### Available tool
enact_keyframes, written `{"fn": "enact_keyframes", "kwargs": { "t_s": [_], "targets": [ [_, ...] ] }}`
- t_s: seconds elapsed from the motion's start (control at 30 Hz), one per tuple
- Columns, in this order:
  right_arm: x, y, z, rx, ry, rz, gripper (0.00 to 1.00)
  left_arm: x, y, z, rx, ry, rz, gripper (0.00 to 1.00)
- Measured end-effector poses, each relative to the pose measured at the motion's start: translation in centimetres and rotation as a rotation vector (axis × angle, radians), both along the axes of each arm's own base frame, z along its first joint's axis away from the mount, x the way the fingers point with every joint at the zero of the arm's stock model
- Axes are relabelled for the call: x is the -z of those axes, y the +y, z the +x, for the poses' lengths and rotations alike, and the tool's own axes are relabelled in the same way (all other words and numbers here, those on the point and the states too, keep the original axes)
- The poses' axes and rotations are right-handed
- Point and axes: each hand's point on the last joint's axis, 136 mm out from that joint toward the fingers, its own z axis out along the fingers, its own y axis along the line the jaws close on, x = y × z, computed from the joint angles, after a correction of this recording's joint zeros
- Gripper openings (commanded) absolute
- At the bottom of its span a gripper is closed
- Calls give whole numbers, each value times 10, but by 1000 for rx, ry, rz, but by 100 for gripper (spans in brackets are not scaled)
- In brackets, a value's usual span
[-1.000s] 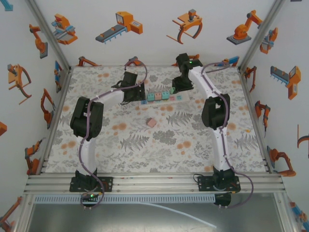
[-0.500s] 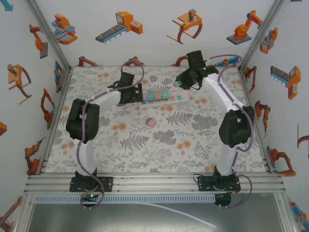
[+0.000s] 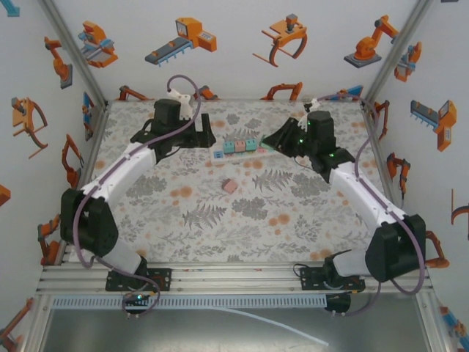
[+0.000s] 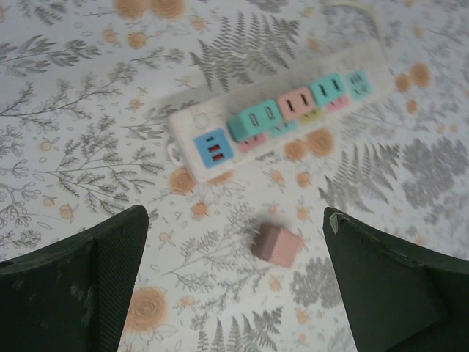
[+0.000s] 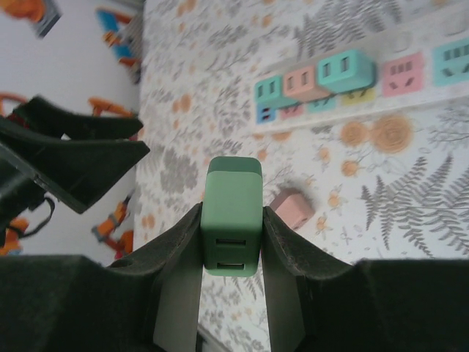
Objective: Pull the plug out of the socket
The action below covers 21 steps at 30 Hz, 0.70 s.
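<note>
My right gripper moves back and down next and releases the green plug [image 5: 233, 220] beside the loose pink one.
The socket [image 3: 218, 155] is a long white strip at the back of the table, with three cube plugs standing in it: teal [image 4: 255, 119], pink [image 4: 297, 103] and teal [image 4: 327, 88]. My right gripper [image 5: 232, 217] is shut on a green plug [image 5: 233, 220], held in the air clear of the socket [image 5: 381, 81]; from above this gripper [image 3: 270, 144] hovers by the strip's right end. My left gripper [image 3: 205, 136] stands open just left of the strip, its fingers [image 4: 102, 286] wide apart and nothing between them.
A loose pink cube plug [image 3: 230, 186] lies on the floral cloth in front of the strip, also visible under the left wrist [image 4: 277, 245] and beside the green plug [image 5: 293, 207]. Walls close the table at the back and both sides.
My left gripper has opened and drawn back from the strip's left end. The right gripper lifted the green plug off the strip and now holds it high beside the right end.
</note>
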Motion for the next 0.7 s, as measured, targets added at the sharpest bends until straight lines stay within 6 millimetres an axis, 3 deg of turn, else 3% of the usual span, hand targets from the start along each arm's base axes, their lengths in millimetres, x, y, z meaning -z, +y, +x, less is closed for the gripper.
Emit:
{"fn": "enact_keyframes", "kwargs": {
  "t_s": [0.13,0.27,0.4,0.7],
  "targets": [
    [16,14,-29,-118,13,33,0,-16,-8,-39,150,-36,-25,97],
    [59,31,-52,-201,95,28,0,-27,-16,-79,300,-61,-27,97],
    [100,47,-63,-248,181,-3,0,-33,-17,-103,388,-82,-13,97],
    [192,64,-67,-256,307,-51,0,13,-12,-118,409,3,27,97]
  ]
}}
